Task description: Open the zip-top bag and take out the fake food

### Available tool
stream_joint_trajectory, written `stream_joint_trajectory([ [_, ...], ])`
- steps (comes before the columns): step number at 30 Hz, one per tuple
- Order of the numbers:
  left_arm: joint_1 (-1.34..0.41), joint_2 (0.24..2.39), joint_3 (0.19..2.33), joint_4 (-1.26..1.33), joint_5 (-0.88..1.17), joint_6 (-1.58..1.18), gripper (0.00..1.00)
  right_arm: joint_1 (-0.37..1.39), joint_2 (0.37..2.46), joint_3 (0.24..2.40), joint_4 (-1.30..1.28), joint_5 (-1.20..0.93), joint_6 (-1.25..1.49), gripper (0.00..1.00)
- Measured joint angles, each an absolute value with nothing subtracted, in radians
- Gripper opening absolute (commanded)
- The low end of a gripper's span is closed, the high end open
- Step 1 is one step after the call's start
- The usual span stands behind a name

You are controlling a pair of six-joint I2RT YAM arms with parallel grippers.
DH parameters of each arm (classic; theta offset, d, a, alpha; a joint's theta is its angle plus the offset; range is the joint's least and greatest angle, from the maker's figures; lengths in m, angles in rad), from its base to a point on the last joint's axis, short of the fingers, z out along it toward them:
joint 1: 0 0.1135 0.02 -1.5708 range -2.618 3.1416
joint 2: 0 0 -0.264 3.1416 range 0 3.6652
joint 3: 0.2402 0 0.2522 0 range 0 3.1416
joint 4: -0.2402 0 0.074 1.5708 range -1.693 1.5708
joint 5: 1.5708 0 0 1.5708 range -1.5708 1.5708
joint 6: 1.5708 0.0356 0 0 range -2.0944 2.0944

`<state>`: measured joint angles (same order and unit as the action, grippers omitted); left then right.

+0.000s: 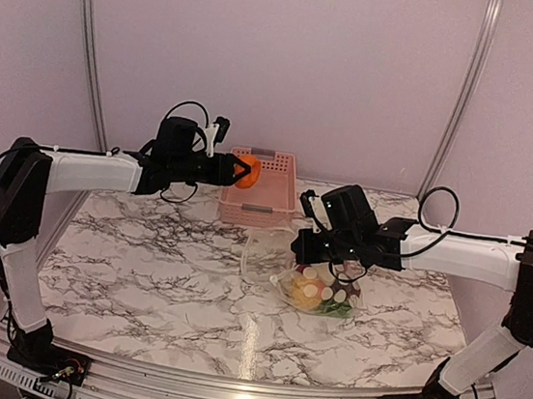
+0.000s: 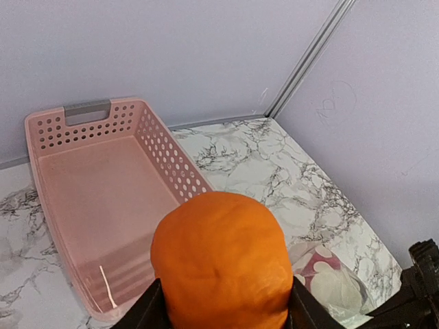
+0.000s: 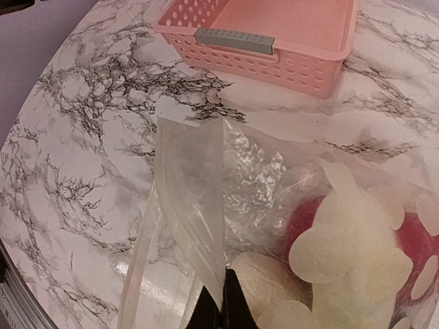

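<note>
The far part of the pink basket's bottom is bare, so the robot's left gripper needs to carry the orange piece outward, lower it onto that part and then let it go.
My left gripper [image 1: 242, 169] is shut on an orange piece of fake food [image 2: 219, 260] and holds it in the air over the near end of the pink basket [image 2: 103, 199]. The zip-top bag [image 1: 265, 248] lies on the marble in front of the basket, clear with white dots. My right gripper [image 3: 223, 301] is shut on the bag's upper plastic edge [image 3: 199, 185], lifting it so the mouth gapes toward the left. Red, white, yellow and green fake food [image 1: 319, 289] still sits bunched in the bag's right end, under my right wrist.
The pink slotted basket [image 1: 264, 154] stands at the back centre against the wall, with only a thin white strip on its floor [image 2: 106, 288]. Metal frame posts [image 1: 89, 42] rise at both back corners. Marble table [image 1: 141, 272] spreads to the left and front.
</note>
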<state>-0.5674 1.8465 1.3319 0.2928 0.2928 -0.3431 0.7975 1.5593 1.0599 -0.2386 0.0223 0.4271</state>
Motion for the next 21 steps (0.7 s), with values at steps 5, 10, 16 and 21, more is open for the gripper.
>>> stream_joint_trajectory([
  [5,-0.544,2.012,1.53,0.241,0.244,-0.313,0.32,0.797,1.559,1.049,-0.233,0.016,0.427,0.0],
  [10,-0.536,2.183,1.726,0.172,0.193,-0.278,0.33,0.797,1.559,1.048,-0.232,0.012,0.427,0.0],
  [16,-0.536,2.376,1.964,0.091,0.151,-0.242,0.35,0.797,1.559,1.048,-0.232,0.012,0.426,0.0],
  [21,-0.536,2.511,2.129,0.023,0.113,-0.215,0.39,0.797,1.559,1.048,-0.232,0.01,0.427,0.0],
])
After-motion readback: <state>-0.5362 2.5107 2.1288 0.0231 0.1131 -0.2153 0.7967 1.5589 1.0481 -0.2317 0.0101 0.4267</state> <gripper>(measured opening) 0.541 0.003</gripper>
